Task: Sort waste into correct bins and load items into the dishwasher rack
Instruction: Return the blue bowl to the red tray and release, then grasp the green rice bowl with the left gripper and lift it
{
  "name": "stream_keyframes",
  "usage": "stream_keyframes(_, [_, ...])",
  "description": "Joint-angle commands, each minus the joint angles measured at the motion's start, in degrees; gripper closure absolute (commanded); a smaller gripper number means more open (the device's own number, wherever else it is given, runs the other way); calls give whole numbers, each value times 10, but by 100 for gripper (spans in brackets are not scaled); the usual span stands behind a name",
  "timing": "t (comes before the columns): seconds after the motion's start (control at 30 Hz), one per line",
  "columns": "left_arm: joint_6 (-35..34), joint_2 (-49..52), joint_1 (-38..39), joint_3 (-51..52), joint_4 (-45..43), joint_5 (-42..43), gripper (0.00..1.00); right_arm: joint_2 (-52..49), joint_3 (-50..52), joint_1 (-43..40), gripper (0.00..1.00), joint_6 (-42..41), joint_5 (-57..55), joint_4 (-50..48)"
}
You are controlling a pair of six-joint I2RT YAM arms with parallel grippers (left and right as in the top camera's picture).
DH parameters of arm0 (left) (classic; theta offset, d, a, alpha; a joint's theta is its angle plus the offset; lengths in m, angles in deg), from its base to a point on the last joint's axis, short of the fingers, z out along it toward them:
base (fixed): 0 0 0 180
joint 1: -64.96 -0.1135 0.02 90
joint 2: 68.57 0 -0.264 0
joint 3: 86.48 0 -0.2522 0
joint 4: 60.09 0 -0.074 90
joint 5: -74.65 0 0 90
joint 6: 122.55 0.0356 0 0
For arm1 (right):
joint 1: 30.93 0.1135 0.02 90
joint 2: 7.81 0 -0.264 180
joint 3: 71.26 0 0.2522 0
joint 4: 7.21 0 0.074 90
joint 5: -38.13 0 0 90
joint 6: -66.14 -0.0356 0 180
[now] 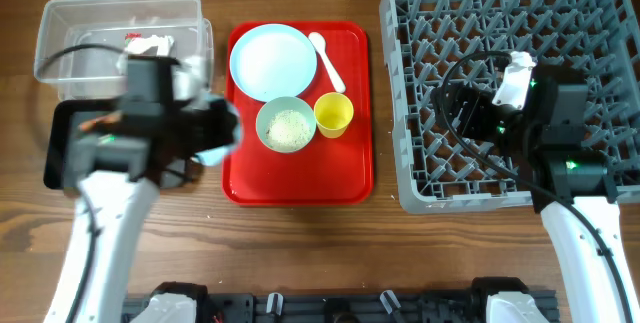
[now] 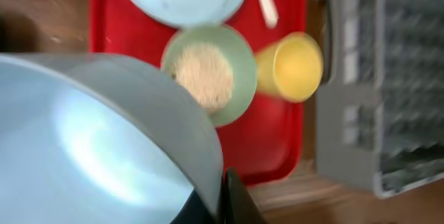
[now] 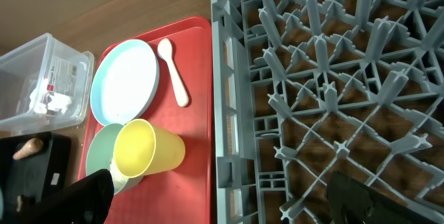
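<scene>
The near corner of the red tray [image 1: 300,185] is bare. I should next carry the pale blue bowl [image 2: 90,148] over the red tray with my left gripper and lower it onto that corner.
My left gripper [image 1: 222,128] is shut on the rim of the pale blue bowl [image 2: 90,148] and holds it between the black tray [image 1: 62,148] and the red serving tray [image 1: 300,185]. On the red tray sit the pale blue plate [image 1: 272,60], the white spoon [image 1: 327,60], the pale green bowl [image 1: 287,123] with rice in it, and the yellow cup [image 1: 333,114]. My right gripper [image 3: 229,203] is open and empty over the left part of the grey dishwasher rack [image 1: 520,23]. The clear tub [image 1: 120,23] holds crumpled white paper [image 3: 52,99] and a bit of red.
An orange-brown stick [image 3: 28,148] lies on the black tray. The clear tub stands just behind the black tray at the far left. Bare wood runs along the table's front edge. The rack's left wall stands close to the red tray's right edge.
</scene>
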State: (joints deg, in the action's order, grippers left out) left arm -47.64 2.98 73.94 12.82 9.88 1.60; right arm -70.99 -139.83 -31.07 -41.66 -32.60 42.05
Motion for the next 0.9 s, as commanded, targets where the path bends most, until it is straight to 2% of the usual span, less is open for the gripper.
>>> stream_keyframes(0.0, [14,68,95,30,1,-88,96,-5,-10,3,0,-2,7,-3])
stream_keyframes(0.07, [10,123,146,32,-2,-87,96,-5,-10,3,0,-2,7,-2])
stream_keyframes(0.2, [10,195,199,32,1,-108,96,-5,-10,3,0,-2,7,-2])
stream_keyframes(0.33, [-23,263,233,32,1,-157,96,-5,-10,3,0,-2,7,-1])
stream_keyframes(0.43, [-23,282,237,32,-4,-160,96,-5,-10,3,0,-2,7,-1])
stream_keyframes(0.47, [-23,282,237,32,-5,-160,91,-5,-10,3,0,-2,7,-3])
stream_keyframes(0.57, [-23,282,237,32,-7,-160,62,-5,-10,3,0,-2,7,-3])
stream_keyframes(0.63, [-20,281,237,28,-14,-163,53,-5,-10,3,0,-2,7,-3])
stream_keyframes(0.73, [-15,281,238,-2,-18,-180,51,-5,-10,3,0,-2,7,-6])
stream_keyframes(0.87, [79,281,238,-49,-36,-181,48,-5,-10,3,0,-2,7,-5])
